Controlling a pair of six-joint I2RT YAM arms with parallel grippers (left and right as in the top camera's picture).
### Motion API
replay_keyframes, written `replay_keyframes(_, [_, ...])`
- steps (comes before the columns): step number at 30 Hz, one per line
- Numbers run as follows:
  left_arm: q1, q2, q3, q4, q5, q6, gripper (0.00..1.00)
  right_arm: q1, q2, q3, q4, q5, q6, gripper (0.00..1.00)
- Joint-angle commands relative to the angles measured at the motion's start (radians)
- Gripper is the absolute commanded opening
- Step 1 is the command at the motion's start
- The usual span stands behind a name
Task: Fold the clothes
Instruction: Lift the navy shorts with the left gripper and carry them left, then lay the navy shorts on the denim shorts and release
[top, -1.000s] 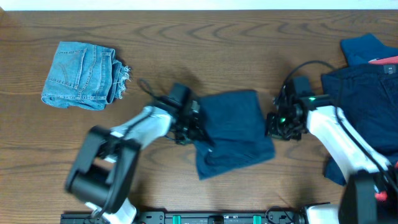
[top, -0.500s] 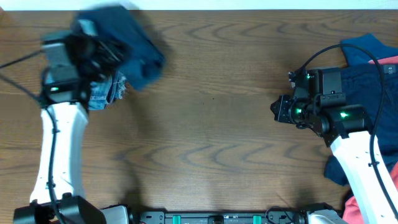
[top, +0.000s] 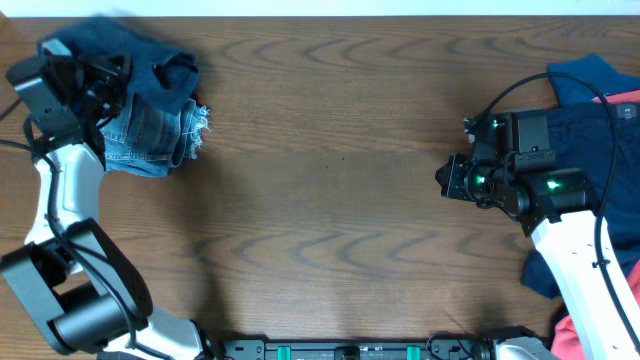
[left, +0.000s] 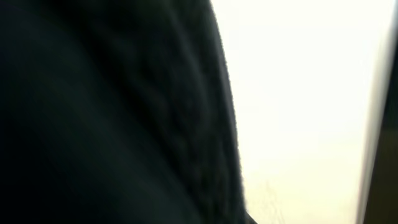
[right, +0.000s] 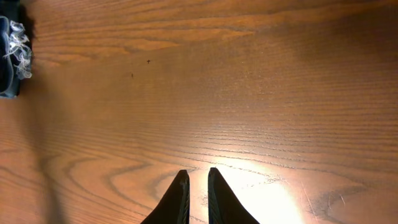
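Note:
The denim shorts' uncovered near end (top: 128, 153) lies behind and below the navy edge, so my left gripper will bring that edge back and down over it, then release.
The dark-navy shorts (top: 165, 65) lie bunched at the far left back of the table, partly on top of the light-blue frayed denim shorts (top: 150, 135). My left gripper (top: 100, 80) is at the navy shorts' left edge and appears shut on them. Dark fabric (left: 112, 112) covers the left half or so of the left wrist view and hides the jaws. My right gripper (top: 445, 180) hovers over bare wood at the right, its fingers (right: 198, 177) nearly together and empty. The frayed denim edge (right: 11, 56) shows far off in the right wrist view.
A pile of navy and blue garments (top: 590, 140) with a coral-red piece (top: 622, 100) lies at the right edge, under and behind my right arm. The wooden table (top: 330, 200) stretches between the two arms.
My left arm swung the navy shorts from the table's middle to the far left back, onto the denim shorts. My right arm rose, then stayed still.

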Motion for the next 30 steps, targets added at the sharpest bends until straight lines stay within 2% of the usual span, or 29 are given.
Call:
replay_keyframes(1, [0.012,-0.018,0.019,-0.015,0.029,-0.001,0.06,-0.003,-0.003,0.008,-0.003,0.009,0.013,0.11])
replay_keyframes(6, [0.031,-0.027,0.019,-0.174,-0.008,0.13,0.06,-0.003,-0.003,0.008,-0.003,0.027,0.013,0.12])
replay_keyframes(11, [0.073,-0.027,0.019,-0.389,-0.205,0.281,0.07,-0.003,-0.003,0.008,-0.006,0.027,0.013,0.12])
replay_keyframes(15, [0.119,-0.027,0.019,-0.409,-0.249,0.349,0.1,-0.003,-0.003,0.008,-0.006,0.028,0.013,0.12])
replay_keyframes(17, [0.143,-0.027,0.019,-0.414,-0.249,0.357,0.17,-0.003,-0.003,0.008,-0.006,0.038,0.013,0.12])
replay_keyframes(19, [0.159,-0.027,0.019,-0.438,-0.248,0.357,0.45,-0.003,-0.003,0.008,-0.007,0.046,0.013,0.13])
replay_keyframes(22, [0.173,-0.027,0.019,-0.524,-0.248,0.372,0.69,-0.003,-0.003,0.008,-0.011,0.053,0.005,0.13])
replay_keyframes(25, [0.175,-0.027,0.02,-0.588,-0.248,0.428,0.73,-0.003,-0.003,0.008,-0.008,0.053,0.005,0.13])
replay_keyframes(30, [0.175,-0.075,0.02,-0.662,-0.248,0.462,0.73,-0.003,-0.003,0.008,-0.007,0.053,0.005,0.14])
